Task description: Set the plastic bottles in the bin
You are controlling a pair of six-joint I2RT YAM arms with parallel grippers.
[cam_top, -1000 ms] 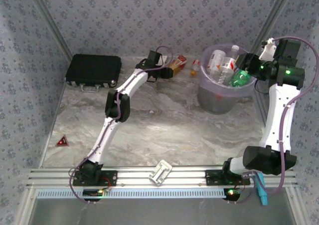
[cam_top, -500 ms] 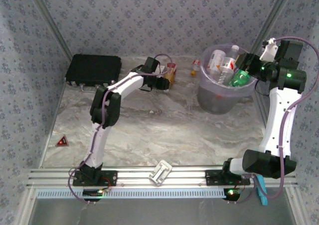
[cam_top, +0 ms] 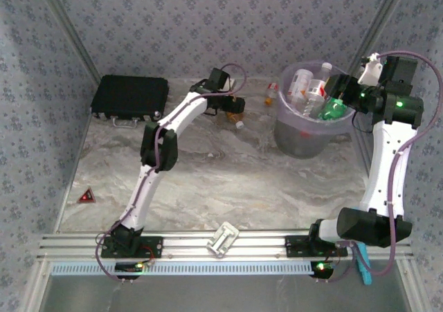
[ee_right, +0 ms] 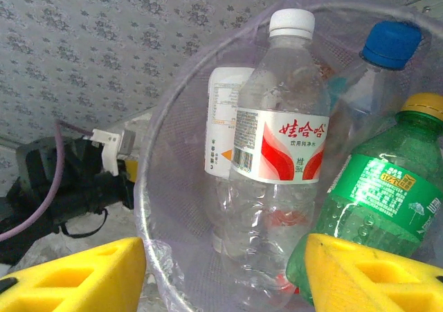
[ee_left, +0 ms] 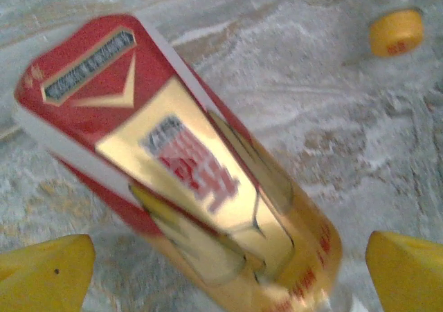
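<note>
My left gripper will next go down with its fingers wide open past both sides of the red and gold bottle below it. Then it will close them on the gold half of the bottle.
A bottle with a red and gold label lies on the marble table between the fingers of my left gripper, which stands wide open around it. From above, this bottle lies just under the left gripper at the back middle. A small orange-capped bottle lies further off, left of the bin. My right gripper is open above the bin's right side. Inside stand a clear white-capped bottle, a blue-capped bottle and a green bottle against the right finger.
A flat black case lies at the back left. A small red triangle sits near the left edge. A white bracket rests on the front rail. Patterned walls close in the back and sides.
My left gripper has opened wide, and the red and gold bottle it carried now lies on the table below it. The right gripper has hardly moved at the bin.
</note>
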